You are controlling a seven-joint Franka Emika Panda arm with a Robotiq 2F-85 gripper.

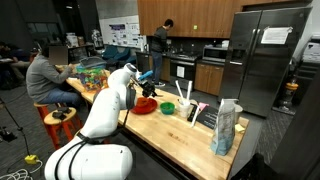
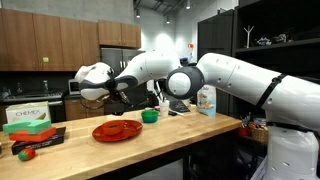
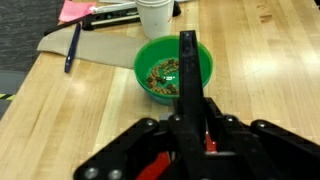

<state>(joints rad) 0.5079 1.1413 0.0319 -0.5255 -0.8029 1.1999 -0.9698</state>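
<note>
The gripper will next move down toward the red plate (image 3: 155, 167) and let go of the long black utensil (image 3: 187, 70) there, as the plate lies wide and open just below the gripper.
My gripper (image 3: 188, 125) is shut on a long black utensil (image 3: 187, 70) whose handle reaches forward over a green bowl (image 3: 148, 62). The bowl holds brown and mixed bits of food. In the exterior views the gripper (image 1: 148, 88) (image 2: 125, 100) hangs above the wooden counter near a red plate (image 1: 144, 105) (image 2: 117, 130), with the green bowl (image 1: 167, 108) (image 2: 150, 116) beside it. The utensil's working end is hidden by the gripper.
A white cup (image 3: 155, 15) stands just beyond the bowl. A dark pen (image 3: 72, 47) lies on brown paper, with pink paper (image 3: 75, 10) at the far corner. A tall bag (image 1: 226, 128) stands near the counter's end. A seated person (image 1: 45, 78) is at the far end.
</note>
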